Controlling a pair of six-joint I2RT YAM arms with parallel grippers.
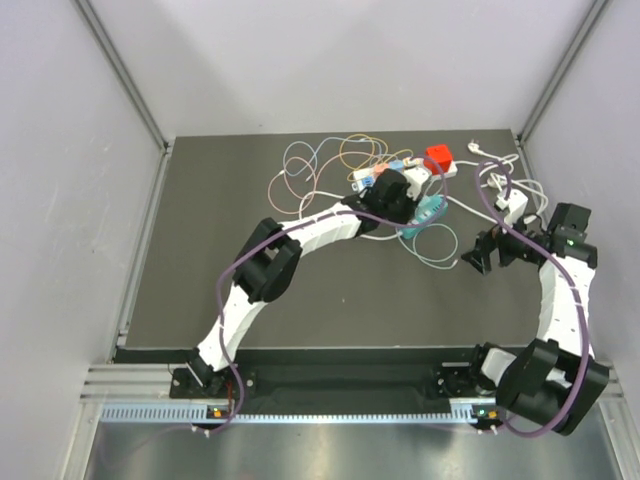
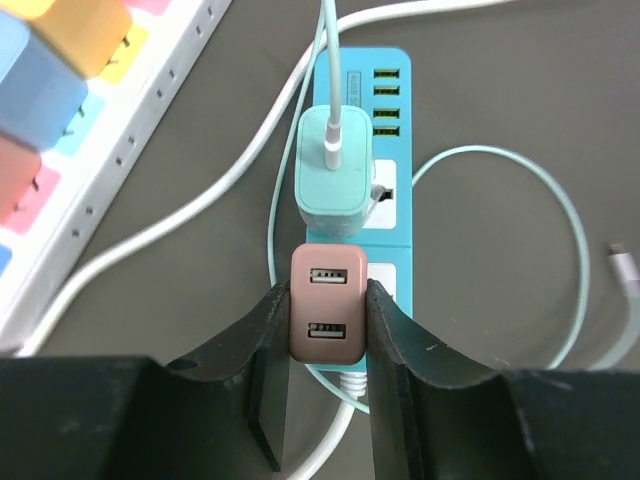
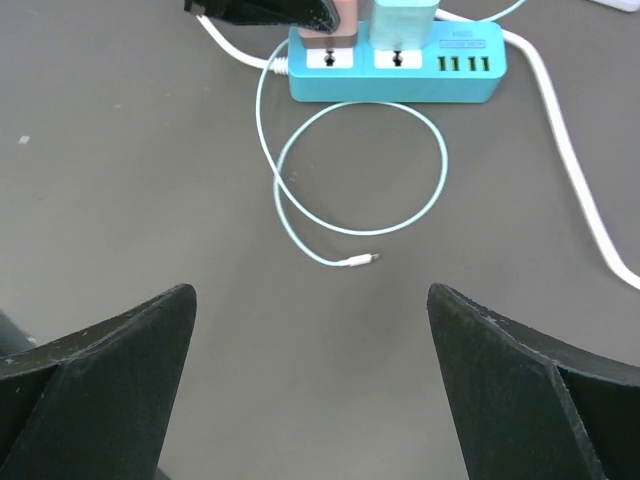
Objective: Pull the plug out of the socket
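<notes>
My right gripper, open and empty, next turns and swings to the left in the top view onto the blue strip's free far USB-slot end.
A pink two-port USB plug (image 2: 327, 305) sits in the end socket of a blue power strip (image 2: 395, 130), next to a mint plug (image 2: 333, 165) with a mint cable. My left gripper (image 2: 327, 292) is shut on the pink plug, one finger pressed against each side. In the top view the left gripper (image 1: 400, 205) is over the strip (image 1: 432, 213) at the back centre. My right gripper (image 1: 478, 258) is open and empty, in front of the strip (image 3: 400, 75) and above bare mat. The pink plug (image 3: 340, 25) shows at the top of the right wrist view.
A white power strip (image 2: 130, 110) with coloured plugs lies behind the blue one. A red cube plug (image 1: 438, 158), looped thin cables (image 1: 330, 160) and a white adapter (image 1: 512, 205) lie at the back. The mint cable's loose end (image 3: 360, 260) lies on the mat.
</notes>
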